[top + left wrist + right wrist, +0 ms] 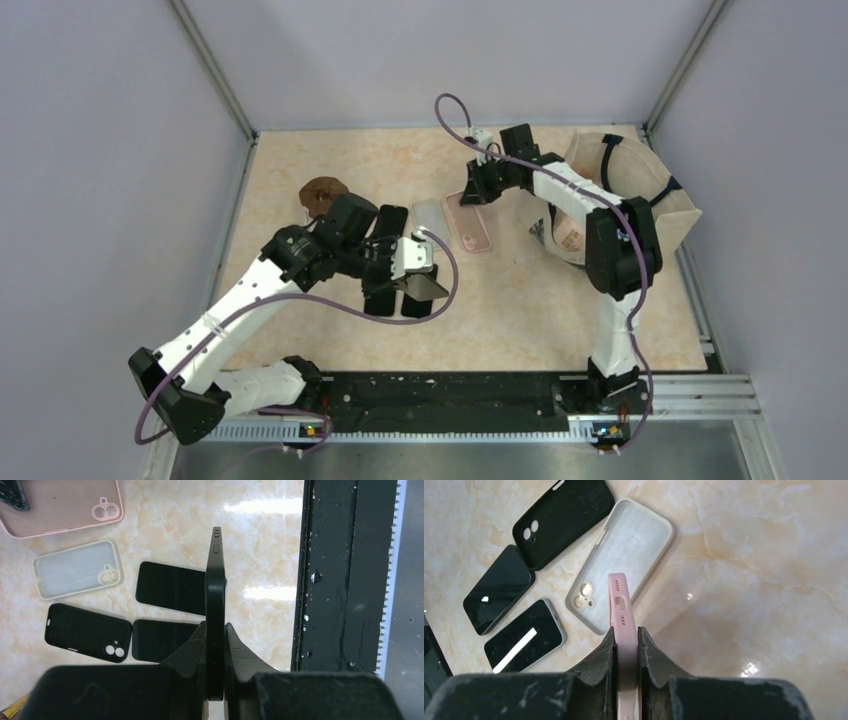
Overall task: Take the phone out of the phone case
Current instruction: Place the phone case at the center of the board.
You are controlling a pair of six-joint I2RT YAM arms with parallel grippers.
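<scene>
I need to lower the pink case [476, 232] a little toward the tan bag next, onto empty table, with my right gripper.
My left gripper [215, 627] is shut on a black phone [215, 580], seen edge-on and held above the table; in the top view the gripper [410, 268] holds the phone [428, 286] left of centre. My right gripper [625, 632] is shut on the rim of a pink phone case [620, 605]. In the top view the right gripper [472, 195] is at the far end of the pink case [476, 232]. The pink case also shows in the left wrist view [65, 505]. The phone and the pink case are apart.
On the table lie a whitish empty case [624, 555], a black case [564, 520] and two dark phones [499, 587] [524, 637]. A brown object [322, 192] sits at the back left and a tan bag [640, 190] at the back right. A black rail [450, 390] runs along the near edge.
</scene>
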